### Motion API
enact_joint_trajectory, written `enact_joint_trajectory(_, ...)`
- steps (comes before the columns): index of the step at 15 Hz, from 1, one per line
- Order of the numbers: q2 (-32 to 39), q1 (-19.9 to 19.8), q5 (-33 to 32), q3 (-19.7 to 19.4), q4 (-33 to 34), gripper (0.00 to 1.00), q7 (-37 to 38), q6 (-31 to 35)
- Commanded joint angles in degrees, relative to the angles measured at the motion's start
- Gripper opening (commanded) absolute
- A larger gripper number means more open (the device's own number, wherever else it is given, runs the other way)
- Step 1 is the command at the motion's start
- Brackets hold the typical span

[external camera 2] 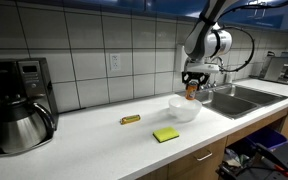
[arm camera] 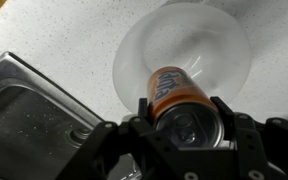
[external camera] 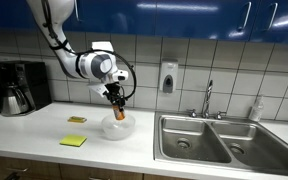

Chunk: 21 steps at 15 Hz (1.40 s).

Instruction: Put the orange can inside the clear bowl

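Note:
The orange can hangs off-center, nearer the bowl's rim by the sink, so my gripper will lower and shift toward the middle of the clear bowl (external camera: 118,127).
My gripper (arm camera: 182,115) is shut on the orange can (arm camera: 172,92), its silvery top facing the wrist camera. The can hangs over the clear bowl (arm camera: 219,45), which stands on the white counter. In both exterior views the gripper (external camera: 117,103) (external camera 2: 192,92) holds the can (external camera: 118,110) (external camera 2: 192,91) just above the bowl (external camera: 118,126) (external camera 2: 183,109). The can's lower end is near the bowl's rim level; I cannot tell whether it touches the bowl.
A yellow-green square pad (external camera: 73,141) (external camera 2: 166,134) and a small gold object (external camera: 76,119) (external camera 2: 130,119) lie on the counter. A steel double sink (external camera: 212,140) (external camera 2: 239,97) is beside the bowl. A coffee maker (external camera: 19,87) (external camera 2: 19,105) stands at the counter's end.

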Motion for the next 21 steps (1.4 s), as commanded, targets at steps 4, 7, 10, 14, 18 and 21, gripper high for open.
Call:
enact_joint_trajectory(4,13.78,2.19,0.3,-0.85,16.56,0.38,6.96,-9.65)
enact_joint_trajectory(7,18.32,1.97,1.38,0.04,23.22,0.38,7.9,-15.34)
enact_joint_trajectory(10,21.63,1.11,2.92,1.2,28.22,0.38,7.86,-20.92)
enact_joint_trajectory(14,24.2,1.08,4.22,1.69,30.52,0.38,8.0,-24.36)
enact_joint_trajectory(18,25.05,1.2,4.33,1.59,30.17,0.38,7.75,-23.61)
enact_joint_trajectory(21,24.88,1.41,4.08,1.32,29.5,0.88,7.72,-23.33)
